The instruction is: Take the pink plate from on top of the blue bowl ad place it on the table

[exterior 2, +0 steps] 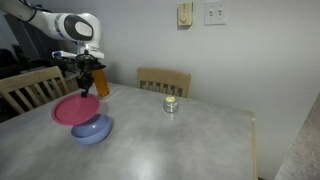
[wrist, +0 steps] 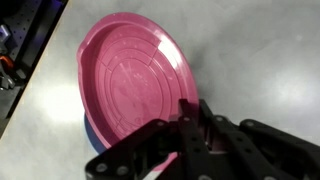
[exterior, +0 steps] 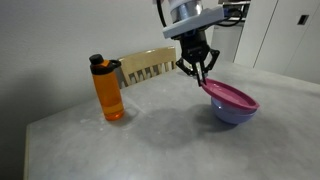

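Observation:
Next, my gripper moves toward the bottle and lowers to release the plate's rim on the bare tabletop between bowl point(exterior: 232, 114) and bottle point(exterior: 183, 116), which lies below the gripper.
The pink plate point(exterior: 234, 95) lies tilted over the blue bowl point(exterior: 232, 114) on the grey table point(exterior: 150, 145). My gripper point(exterior: 202, 80) is shut on the plate's rim at the side nearer the bottle and holds that edge raised. In an exterior view the plate point(exterior 2: 68, 110) leans above the bowl point(exterior 2: 93, 131), with the gripper point(exterior 2: 85, 88) at its upper edge. In the wrist view the plate point(wrist: 130, 75) fills the middle, the fingers point(wrist: 186, 128) pinch its rim, and only a sliver of the bowl point(wrist: 93, 130) shows beneath.
An orange bottle point(exterior: 108, 90) with a black cap stands on the table beside the bowl. A small jar point(exterior 2: 171, 105) sits near the far edge. Wooden chairs point(exterior 2: 163, 80) point(exterior 2: 25, 92) stand at the table's sides. The table edge point(wrist: 30, 80) runs close to the bowl.

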Motion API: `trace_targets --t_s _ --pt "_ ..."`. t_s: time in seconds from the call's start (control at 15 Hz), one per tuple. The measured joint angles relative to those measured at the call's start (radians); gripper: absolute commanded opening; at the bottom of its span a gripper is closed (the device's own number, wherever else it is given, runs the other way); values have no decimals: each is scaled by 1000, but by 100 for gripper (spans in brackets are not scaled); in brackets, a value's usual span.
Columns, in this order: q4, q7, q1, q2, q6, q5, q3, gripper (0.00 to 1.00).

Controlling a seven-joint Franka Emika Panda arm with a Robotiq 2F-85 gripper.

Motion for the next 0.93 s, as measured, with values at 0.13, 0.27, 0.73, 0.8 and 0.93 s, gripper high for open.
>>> trace_targets --t_s 0.13,0.27,0.73,0.8,0.93 --pt "42 -37 18 7 -22 1 16 3" --pt "80 -105 26 16 -7 13 42 3" --pt "241 -377 25 136 15 170 98 3" --pt "270 -408 22 163 -2 193 101 3" --pt "326 -452 18 217 -63 210 102 3"
